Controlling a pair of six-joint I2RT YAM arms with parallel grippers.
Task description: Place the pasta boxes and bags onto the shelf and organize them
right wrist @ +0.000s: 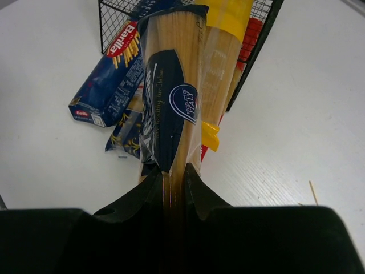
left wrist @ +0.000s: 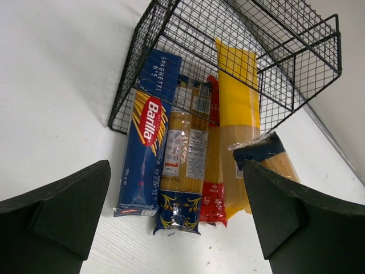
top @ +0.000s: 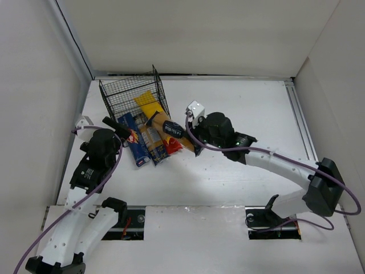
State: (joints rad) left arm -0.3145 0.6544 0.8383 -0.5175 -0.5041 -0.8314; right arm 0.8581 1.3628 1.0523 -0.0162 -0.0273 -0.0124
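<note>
The clear spaghetti bag with the dark blue label is already in my right gripper. The gripper will next go down and carry it away from my base and toward the open shelf, to let go of it there.
The black wire shelf (top: 132, 94) stands at the back left, open towards me. A dark blue box (top: 132, 142), a clear tan-labelled bag (top: 151, 142), a red-and-yellow bag (top: 173, 146) and a yellow bag (top: 148, 103) lie side by side, far ends in the shelf, near ends on the table. My right gripper (right wrist: 173, 177) is shut on the near end of the clear spaghetti bag with the dark blue label (right wrist: 171, 97), held tilted above the others towards the shelf. My left gripper (left wrist: 177, 228) is open and empty, just left of the box (left wrist: 147, 131).
White walls close the table on the left, back and right. The shelf (left wrist: 274, 51) sits close to the back left corner. Bare white table lies to the right of the packs (top: 251, 103).
</note>
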